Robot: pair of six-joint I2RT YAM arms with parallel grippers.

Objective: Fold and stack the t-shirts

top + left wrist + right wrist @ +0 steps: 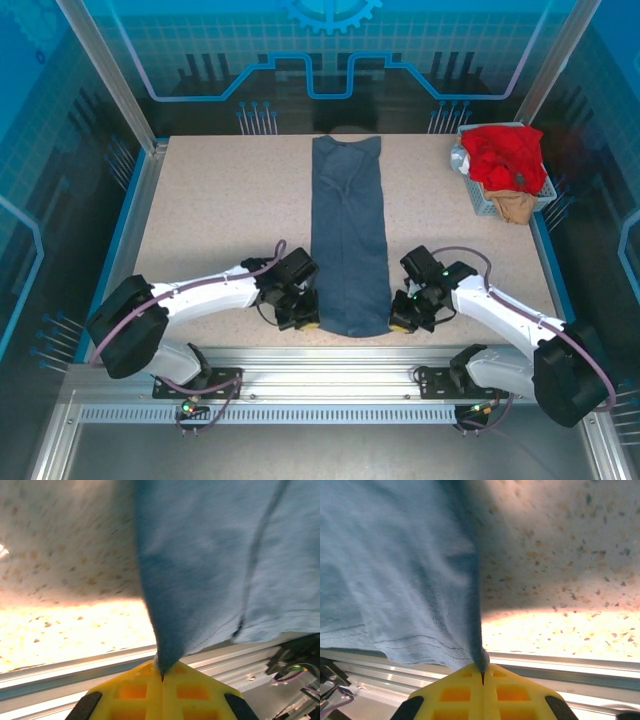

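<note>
My right gripper should lift the corner of the t-shirt's hem outward over the t-shirt toward its collar end and then let go of the corner, because the t-shirt is still long.
A dark slate-blue t-shirt lies folded into a long narrow strip down the middle of the table, collar at the far end. My left gripper is shut on its near left hem corner, and the cloth rises out of the closed yellow jaws. My right gripper is shut on the near right hem corner, the blue fabric pinched the same way. A bright red t-shirt and a tan t-shirt are heaped in the basket at the far right.
A small light blue plastic basket stands at the table's far right corner. The speckled tabletop is bare on both sides of the strip. A metal rail runs along the near edge, just behind both grippers.
</note>
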